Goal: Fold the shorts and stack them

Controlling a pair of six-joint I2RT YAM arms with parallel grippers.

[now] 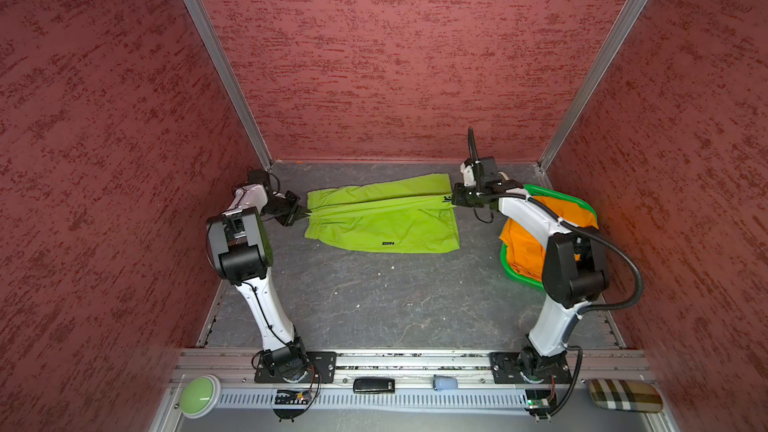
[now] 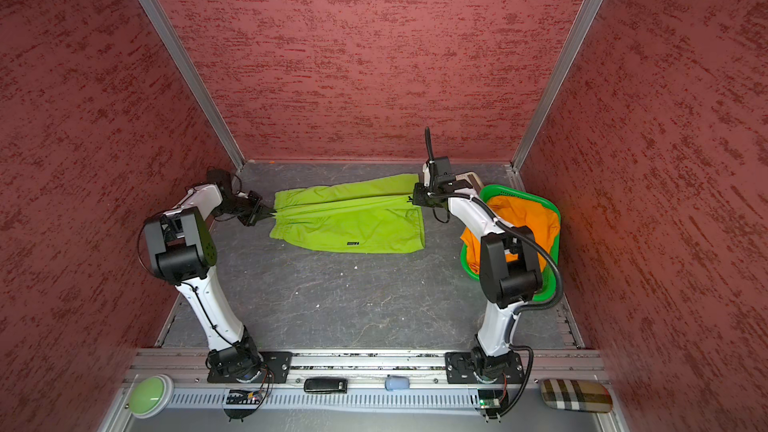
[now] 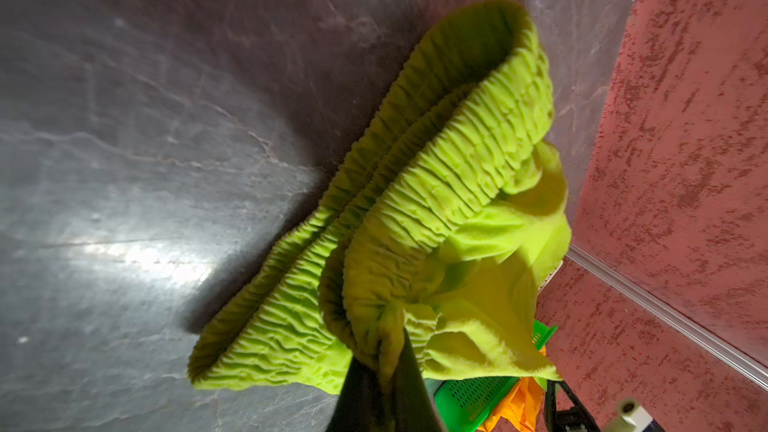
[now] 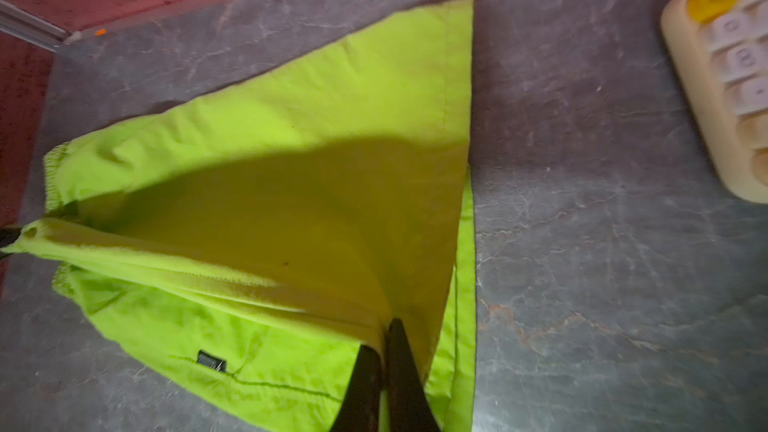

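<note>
Next, my left gripper draws the pinched ruffle back over the waistband's near end (image 1: 313, 228) (image 3: 260, 324) and releases it, since the taut fold of fabric still stands above the rest of the shorts.
The lime green shorts (image 1: 386, 226) (image 2: 353, 228) lie spread at the back of the grey table, waistband to the left. My left gripper (image 1: 305, 213) (image 2: 272, 213) is shut on the ruffled waistband, seen close in the left wrist view (image 3: 386, 351). My right gripper (image 1: 451, 201) (image 2: 411, 200) is shut on the hem of the leg end (image 4: 384, 334). Between them a ridge of fabric (image 4: 208, 259) is pulled taut above the rest of the shorts (image 4: 291, 118). Orange shorts (image 1: 523, 251) (image 2: 523, 218) hang in and over a green basket (image 1: 540, 191) (image 2: 498, 191) at the right, partly hidden by my right arm.
A cream keypad (image 4: 723, 56) (image 2: 469, 178) lies at the back right near the basket. Red walls close in on three sides. On the front rail sit a green button (image 1: 199, 396), a black device (image 1: 373, 385) and a plaid case (image 1: 623, 394).
</note>
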